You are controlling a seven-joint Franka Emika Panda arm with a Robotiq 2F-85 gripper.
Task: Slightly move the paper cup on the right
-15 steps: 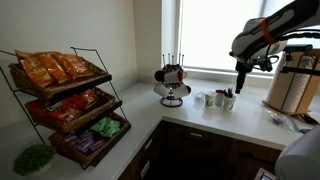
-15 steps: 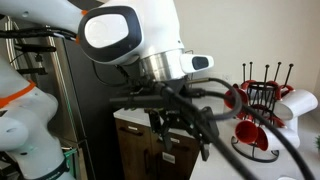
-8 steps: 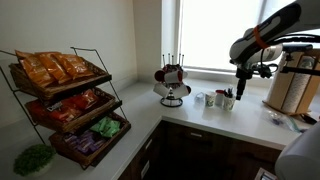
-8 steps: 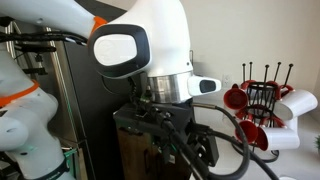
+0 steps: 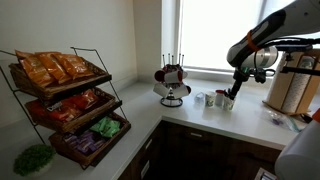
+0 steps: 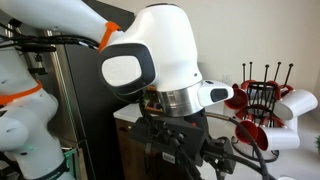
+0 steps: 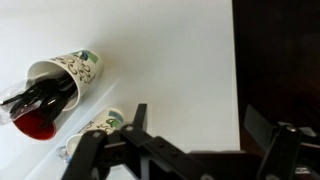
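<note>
I need to move my gripper left in the wrist view and down over the rim of the paper cup (image 5: 229, 101) with dark sticks next, one finger inside and one outside, since the cup stands below there.
The paper cup (image 5: 229, 101) stands rightmost in a row of small white cups on the counter, with dark bits at its rim. In the wrist view the paper cup (image 7: 68, 78) shows at the left, with dark sticks and a red patch at its mouth. My gripper (image 5: 232, 91) hangs just above and beside it. In the wrist view my gripper (image 7: 200, 125) is open and empty, its fingers spread across the counter's edge to the right of the cup. It does not touch the cup.
Two other cups (image 5: 200, 98) (image 5: 217, 99) stand left of it; one shows in the wrist view (image 7: 103, 124). A mug rack (image 5: 172, 82) with red mugs (image 6: 250, 128) stands further left. A snack rack (image 5: 66, 105) fills the left counter. A wooden holder with white stacks stands right. The counter edge (image 7: 240, 90) is close.
The arm has swung down and a little left toward the rightmost cup. In the close exterior view the arm's body has shifted right. The cups have not moved.
</note>
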